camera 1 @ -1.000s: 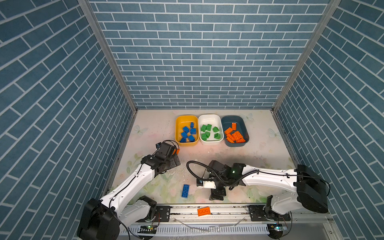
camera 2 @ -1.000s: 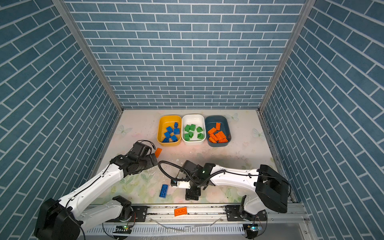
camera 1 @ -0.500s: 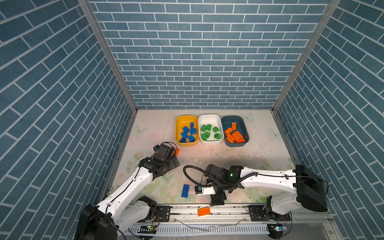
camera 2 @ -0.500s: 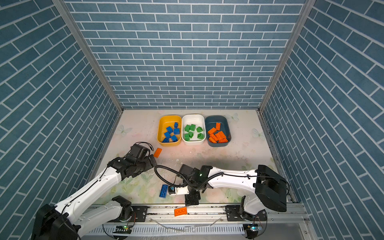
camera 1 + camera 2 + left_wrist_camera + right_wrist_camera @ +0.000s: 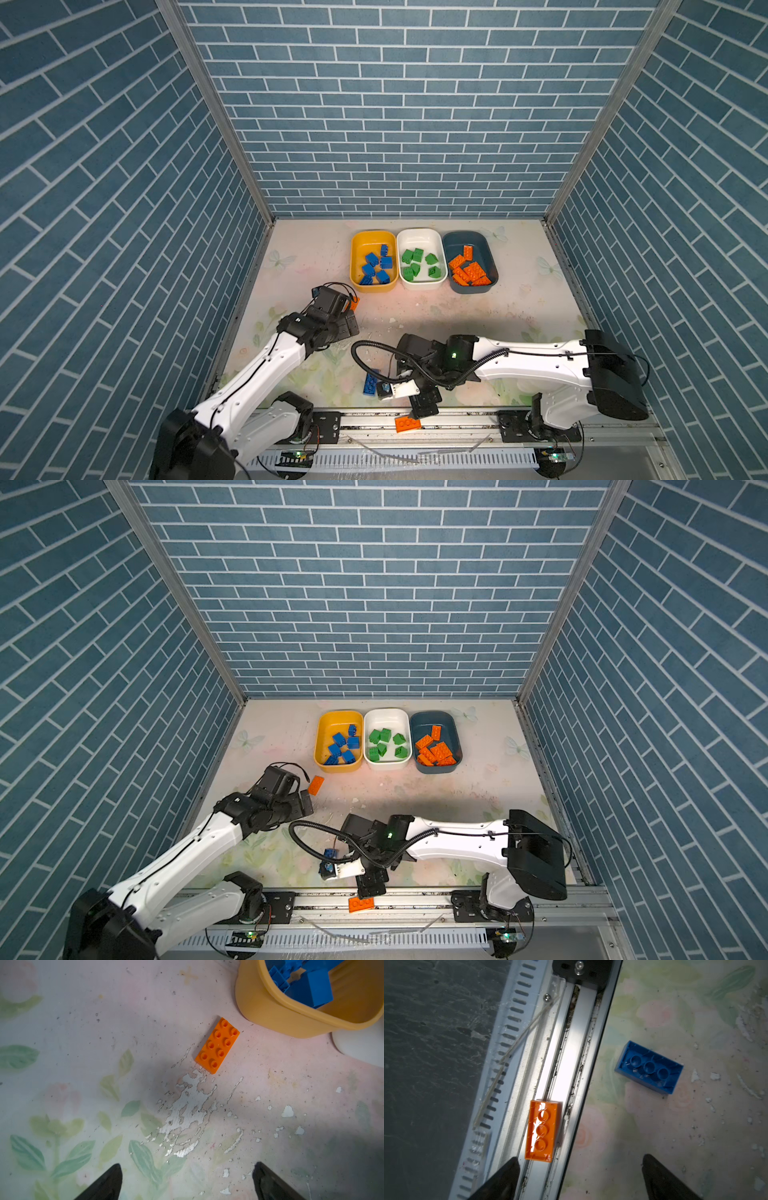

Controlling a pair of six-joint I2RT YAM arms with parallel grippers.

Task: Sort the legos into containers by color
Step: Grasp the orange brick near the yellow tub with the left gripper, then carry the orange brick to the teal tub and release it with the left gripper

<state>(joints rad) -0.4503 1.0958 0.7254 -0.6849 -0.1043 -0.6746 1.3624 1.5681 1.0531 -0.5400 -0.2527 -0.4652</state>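
My left gripper will next move outward and down onto the orange brick beside the yellow tub. It will turn so its fingers go over both long sides of the brick, because the brick lies at an angle.
Three containers stand in a row at the back: a yellow tub (image 5: 372,233) with blue legos (image 5: 376,266), a white tub (image 5: 417,231) with green legos (image 5: 415,264), and a teal tub (image 5: 463,235) with orange legos (image 5: 469,270). An orange brick (image 5: 217,1045) lies studs up on the mat near the yellow tub (image 5: 270,1012), ahead of my open, empty left gripper (image 5: 187,1164). A blue brick (image 5: 649,1067) lies upside down on the mat. Another orange brick (image 5: 543,1130) lies upside down on the front rail. My right gripper (image 5: 579,1157) hangs open over the mat's front edge, holding nothing.
The metal front rail (image 5: 457,419) with the arm mounts runs along the mat's near edge, a slotted cable duct (image 5: 415,459) below it. Blue brick-pattern walls close in three sides. A black cable (image 5: 361,357) loops beside the right wrist. The white tub's corner (image 5: 361,1047) shows beside the yellow one.
My right gripper has moved left and toward the front rail, nearer the blue brick, and its jaws have spread wider. The left arm has shifted only slightly.
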